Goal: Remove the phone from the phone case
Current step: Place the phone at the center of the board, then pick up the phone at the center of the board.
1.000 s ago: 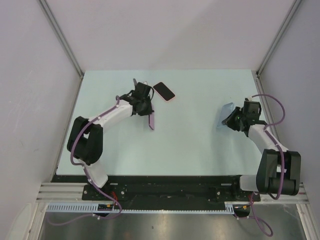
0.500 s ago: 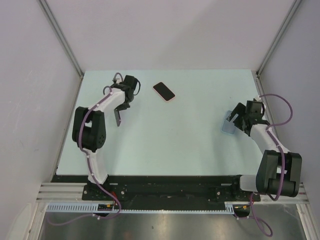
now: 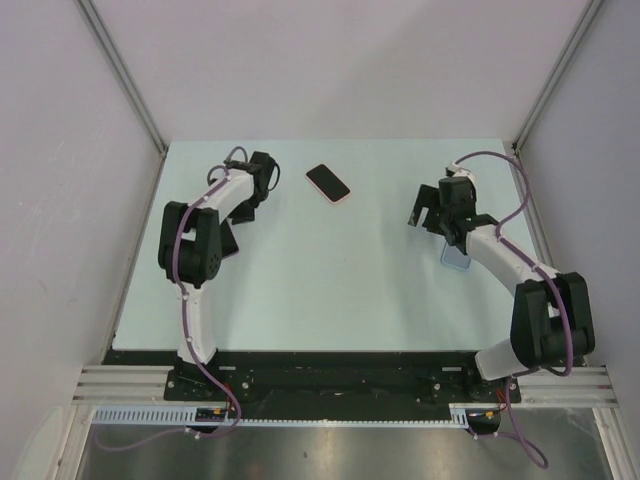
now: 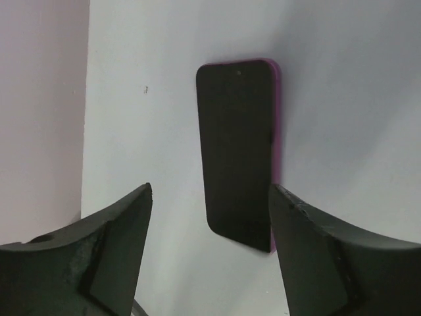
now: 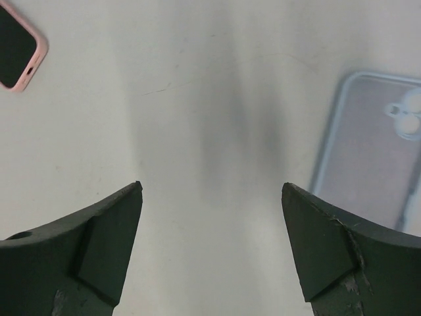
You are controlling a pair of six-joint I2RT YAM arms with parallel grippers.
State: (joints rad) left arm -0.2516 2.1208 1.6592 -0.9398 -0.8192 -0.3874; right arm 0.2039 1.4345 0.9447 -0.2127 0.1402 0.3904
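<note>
I will next move my right gripper across and down onto the pink-rimmed phone's near end (image 3: 340, 194) (image 5: 29, 68), as it is below and to the gripper's left in the top view.
The phone (image 4: 238, 151), dark with a purple edge, lies on the table under my left gripper (image 4: 210, 191), whose jaws stand open on either side of its near end without holding it. From above, the phone (image 3: 228, 242) shows beside the left arm, just below the left gripper (image 3: 241, 213). The clear bluish phone case (image 5: 375, 158) lies empty on the table to the right of my right gripper (image 5: 212, 185). That gripper is open with nothing between its fingers. In the top view the right arm partly covers the case (image 3: 456, 256), and the right gripper (image 3: 420, 213) is up and left of it.
A second phone with a black screen and a pink rim (image 3: 328, 182) lies at the back middle of the table, and shows as the pink-rimmed phone (image 5: 18, 52) in the right wrist view's top left corner. Grey walls close the table (image 3: 340, 290) on three sides.
My left gripper carried the phone leftward, then opened and let it go onto the table. My right gripper released the clear case and moved up and left, away from it.
</note>
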